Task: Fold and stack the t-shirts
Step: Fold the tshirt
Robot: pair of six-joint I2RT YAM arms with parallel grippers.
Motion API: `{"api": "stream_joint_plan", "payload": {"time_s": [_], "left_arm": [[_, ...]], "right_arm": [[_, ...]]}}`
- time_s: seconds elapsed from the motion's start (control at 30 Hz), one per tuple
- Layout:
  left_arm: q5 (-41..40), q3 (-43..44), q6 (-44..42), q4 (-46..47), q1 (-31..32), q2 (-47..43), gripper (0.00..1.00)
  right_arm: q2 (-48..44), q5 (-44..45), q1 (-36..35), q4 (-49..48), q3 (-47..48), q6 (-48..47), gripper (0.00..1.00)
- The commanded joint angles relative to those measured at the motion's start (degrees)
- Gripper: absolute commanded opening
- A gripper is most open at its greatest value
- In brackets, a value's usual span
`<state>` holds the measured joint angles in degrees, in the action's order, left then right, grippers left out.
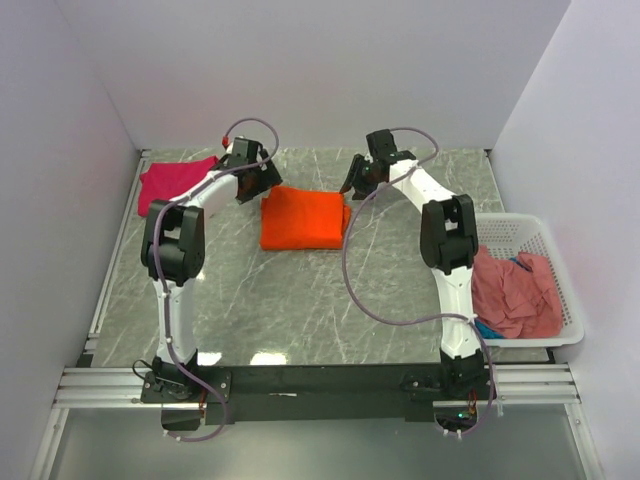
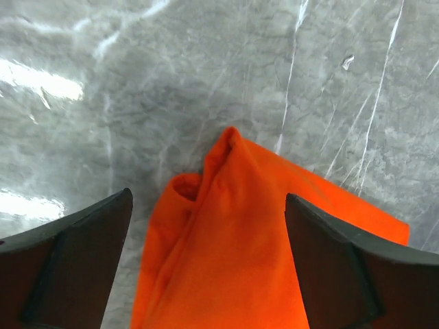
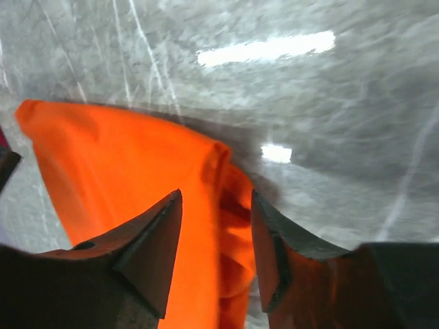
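The orange t-shirt's folded edge [image 1: 265,217] [image 2: 156,288] facing the magenta-pink one runs below my left gripper, toward my base, so the gripper needs to move back and down onto that edge.
A bright orange t-shirt [image 1: 305,218] lies folded into a rectangle on the marble table, toward the back middle. My left gripper [image 1: 262,186] hovers at its back left corner, and in the left wrist view the gripper [image 2: 208,195] stands wide open over the orange cloth [image 2: 233,247], gripping nothing. My right gripper [image 1: 352,183] is at the shirt's back right corner. Seen from the right wrist, this gripper [image 3: 217,193] stands partly open astride the folded edge of the orange cloth [image 3: 116,157], not clamped on it. A magenta-pink t-shirt [image 1: 175,180] lies at the back left.
A white lattice basket [image 1: 520,222] stands at the table's right edge, holding a crumpled dusty rose-pink t-shirt [image 1: 510,290] with a bit of blue cloth [image 1: 522,262] beside it. White walls enclose the table on three sides.
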<state>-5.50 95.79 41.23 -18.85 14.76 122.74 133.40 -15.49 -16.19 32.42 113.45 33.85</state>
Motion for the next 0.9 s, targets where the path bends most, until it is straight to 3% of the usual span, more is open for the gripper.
{"api": "stream_joint_plan", "payload": {"time_s": [0.0,0.1,0.23,0.33,0.47,0.87], "left_arm": [[1.10,2.57,-1.42,-0.31,-0.61,-3.10,0.99],[2.51,-1.63,-0.98,0.22,-0.61,-7.66,0.99],[4.52,-10.61,-0.28,3.55,-0.61,-13.83,1.00],[6.55,-15.80,0.34,5.14,-0.61,-16.74,0.99],[7.34,-19.06,0.86,5.76,-0.61,-17.80,1.00],[13.58,-15.81,-0.27,1.27,-0.61,-10.68,0.99]], "right_arm": [[-4.09,-1.47,0.72,1.59,4.16,-2.55,0.53],[-13.23,-7.07,-0.16,-5.07,-6.19,-3.52,0.68],[-23.35,-14.81,-3.31,-14.92,-25.33,-3.35,0.71],[-26.26,-20.09,-5.34,-21.42,-33.00,-0.11,0.71],[-22.68,-20.03,-7.97,-23.90,-33.65,0.70,0.72],[-14.05,-13.43,-7.90,-19.87,-36.02,1.49,0.71]]}}
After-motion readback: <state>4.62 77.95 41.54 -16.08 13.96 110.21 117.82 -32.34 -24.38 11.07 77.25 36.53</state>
